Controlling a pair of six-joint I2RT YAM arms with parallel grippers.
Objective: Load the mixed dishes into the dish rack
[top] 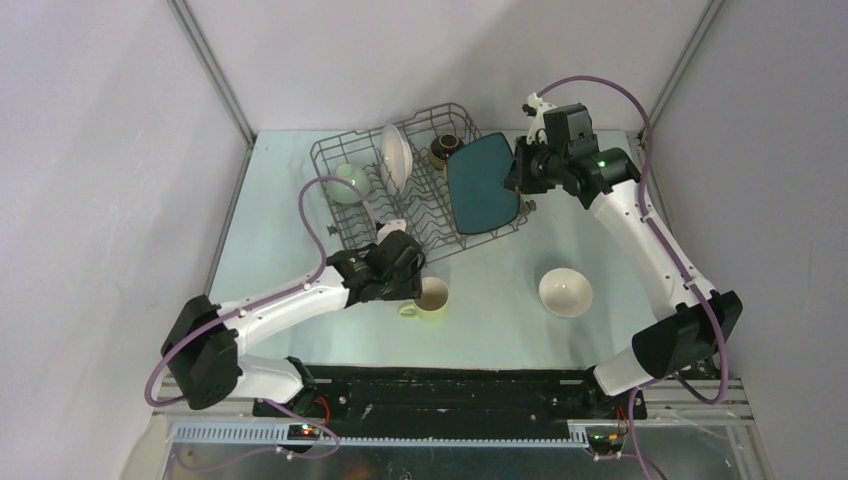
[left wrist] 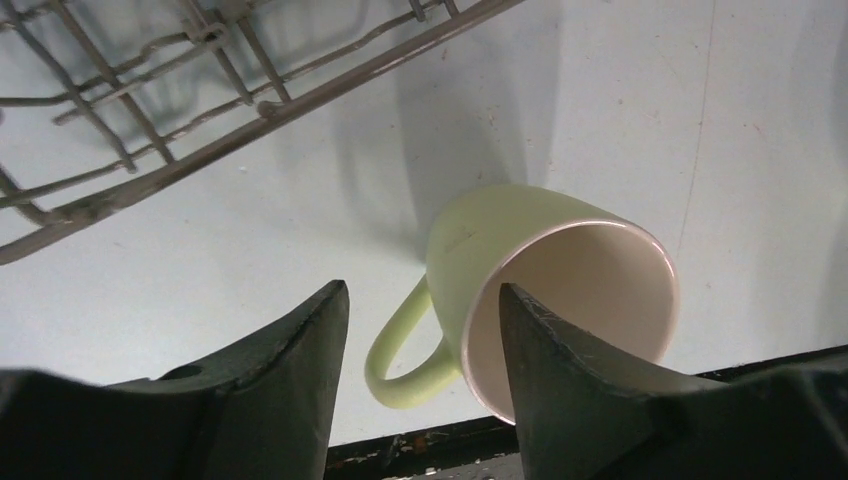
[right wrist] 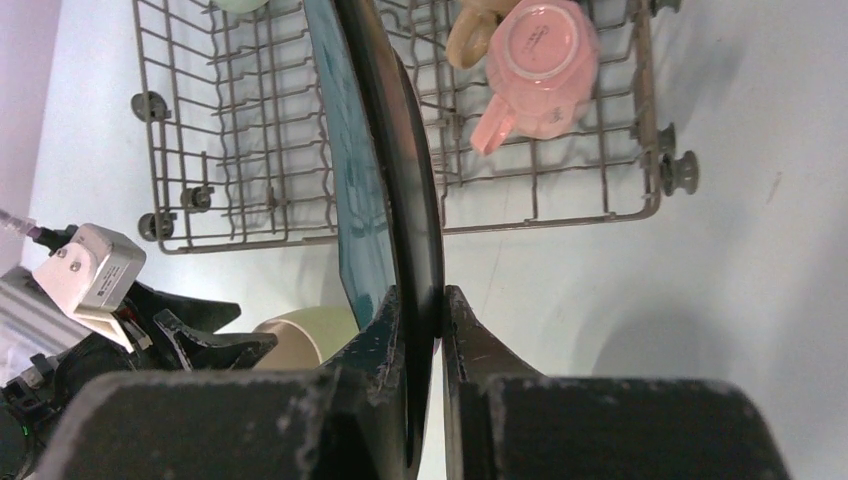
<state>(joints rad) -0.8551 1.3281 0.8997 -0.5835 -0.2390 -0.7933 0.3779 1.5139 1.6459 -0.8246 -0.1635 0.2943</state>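
I should lower my right gripper toward the white round plate [top: 396,158] next and set the teal plate [top: 482,183] down into the wire slots of the rack beside the mugs, because that part of the rack is empty.
The grey wire dish rack [top: 430,225] stands at the far middle of the table. It holds a white round plate [top: 396,158], a pale green bowl [top: 350,184] and a brown and tan mug [top: 446,148]. My right gripper [top: 520,172] is shut on the edge of the dark teal square plate [top: 482,183] and holds it on edge over the rack's right part; its grip [right wrist: 422,305] on the plate [right wrist: 400,180] shows in the right wrist view. A yellow mug [left wrist: 530,260] stands upright on the table. My left gripper [left wrist: 420,310] is open around its handle and near rim.
A white bowl [top: 565,292] sits upright on the table at the front right. A pink mug [right wrist: 540,65] lies upside down in the rack [right wrist: 250,150], with the brown and tan mug [right wrist: 470,35] beside it. The rack's near edge [left wrist: 250,110] runs just beyond the yellow mug.
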